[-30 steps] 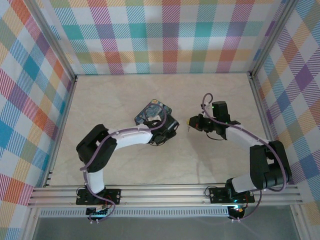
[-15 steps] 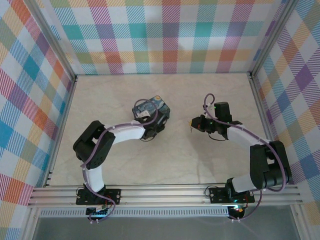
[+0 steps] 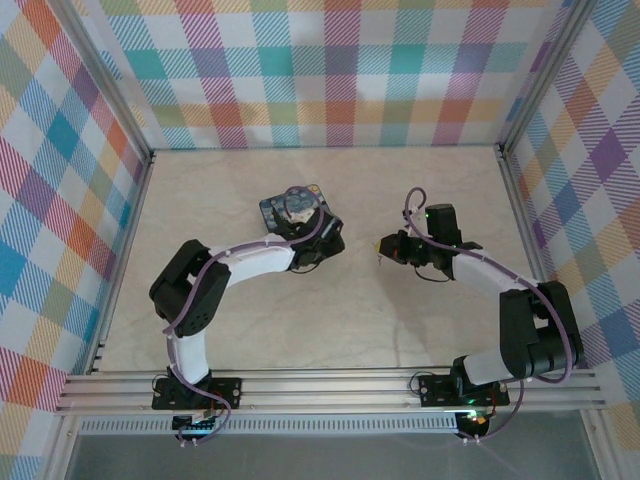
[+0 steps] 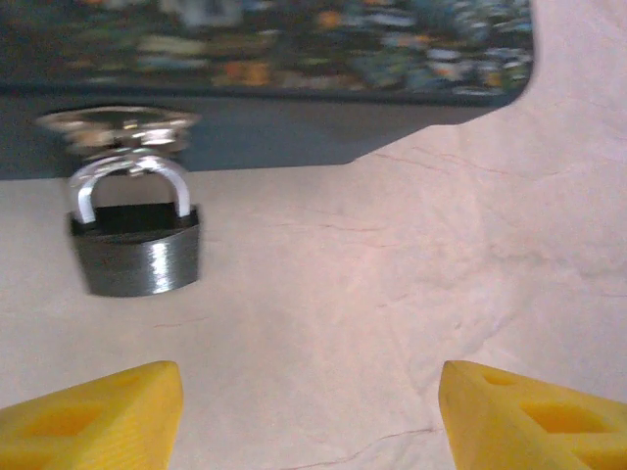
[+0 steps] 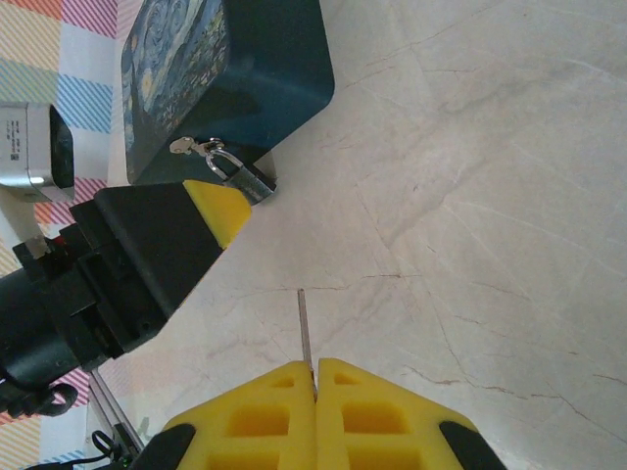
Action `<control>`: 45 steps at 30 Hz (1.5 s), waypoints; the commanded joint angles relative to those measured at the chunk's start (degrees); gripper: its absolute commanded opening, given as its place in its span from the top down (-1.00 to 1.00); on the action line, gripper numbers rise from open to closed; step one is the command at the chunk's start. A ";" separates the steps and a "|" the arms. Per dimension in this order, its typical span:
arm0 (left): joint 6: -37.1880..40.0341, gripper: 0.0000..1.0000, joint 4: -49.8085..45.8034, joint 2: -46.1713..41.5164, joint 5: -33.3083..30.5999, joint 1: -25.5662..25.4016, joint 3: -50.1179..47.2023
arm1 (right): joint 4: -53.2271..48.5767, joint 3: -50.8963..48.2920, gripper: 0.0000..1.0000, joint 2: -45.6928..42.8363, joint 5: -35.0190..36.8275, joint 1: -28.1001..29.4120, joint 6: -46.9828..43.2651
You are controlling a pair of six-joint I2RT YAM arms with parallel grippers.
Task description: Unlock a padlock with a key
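Bare table still separates my left gripper's open yellow fingers from the padlock's grey body (image 4: 137, 258). I need to lower that gripper toward the box's side, straddling it.
A small grey metal padlock (image 4: 137, 255) with a silver shackle hangs from the latch of a dark blue box (image 4: 294, 147) with a night-sky print on its lid. The padlock (image 5: 245, 178) rests on the table against the box's side. My left gripper (image 4: 313, 421) is open just in front of the box, with bare table between its yellow fingertips (image 4: 88, 416) and the padlock ahead to the left. My right gripper (image 5: 315, 377) is shut on the key (image 5: 305, 328), a thin metal blade that points toward the padlock from a short way off.
The box (image 3: 290, 208) sits mid-table with the left gripper (image 3: 308, 236) beside it and the right gripper (image 3: 385, 247) to its right. Checked walls (image 3: 320, 70) and metal rails (image 3: 330, 390) enclose the marble-patterned tabletop (image 3: 400, 330).
The blue box and my left gripper have shifted toward the far left, and the box has turned. My right gripper has stayed almost still with the key.
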 commanded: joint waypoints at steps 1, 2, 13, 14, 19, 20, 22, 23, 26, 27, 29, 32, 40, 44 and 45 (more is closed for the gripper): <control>1.78 -0.40 -7.69 2.48 -4.45 0.36 3.61 | -0.47 -0.65 0.90 -1.16 -1.27 0.50 -0.90; 2.16 -0.40 -8.93 2.75 -5.27 0.46 4.15 | -1.02 -0.54 0.90 -1.60 -1.00 0.52 -1.22; 8.56 -0.39 -12.47 6.99 -7.94 1.70 8.09 | -0.25 -0.35 0.89 -0.89 -1.46 0.76 -0.22; 8.95 -0.38 -11.06 7.07 -7.26 2.08 7.48 | -0.24 -0.27 0.89 -0.79 -1.42 0.80 -0.14; 11.74 -0.34 -8.58 7.96 -7.30 2.85 7.46 | -0.14 0.23 0.89 0.17 -1.50 1.64 0.04; 12.10 -0.34 -9.31 8.13 -8.13 2.86 7.78 | -0.22 0.32 0.89 0.31 -1.42 1.68 -0.04; 12.49 -0.33 -10.93 8.23 -9.88 3.11 8.30 | -0.30 0.46 0.89 0.36 -1.25 1.84 -0.05; 12.51 -0.33 -10.97 8.06 -10.17 3.22 7.99 | -0.29 0.41 0.89 0.40 -1.23 1.86 -0.05; 13.22 -0.30 -9.34 7.61 -9.58 3.89 6.29 | -0.12 0.58 0.89 0.66 -1.10 1.86 -0.01; 13.74 -0.28 -8.61 7.96 -8.85 4.13 6.15 | -0.08 0.67 0.89 0.86 -1.22 1.91 0.03; 14.95 -0.23 -7.10 8.60 -7.47 4.39 6.13 | -0.21 1.00 0.89 1.11 -1.32 2.04 0.13; 16.08 -0.15 -5.25 9.69 -6.78 4.44 6.48 | -0.69 1.29 0.89 0.97 -1.24 2.32 0.02; 17.11 0.05 -3.76 11.02 -6.64 4.71 6.78 | -0.89 0.63 0.89 1.02 -1.06 3.32 -0.14; 18.77 0.26 -3.67 10.23 -5.40 4.71 6.45 | -0.85 0.67 0.88 1.48 -1.06 3.82 -0.31; 19.34 0.29 -3.86 9.80 -4.85 4.71 6.41 | -0.71 0.70 0.88 1.65 -1.15 3.94 -0.39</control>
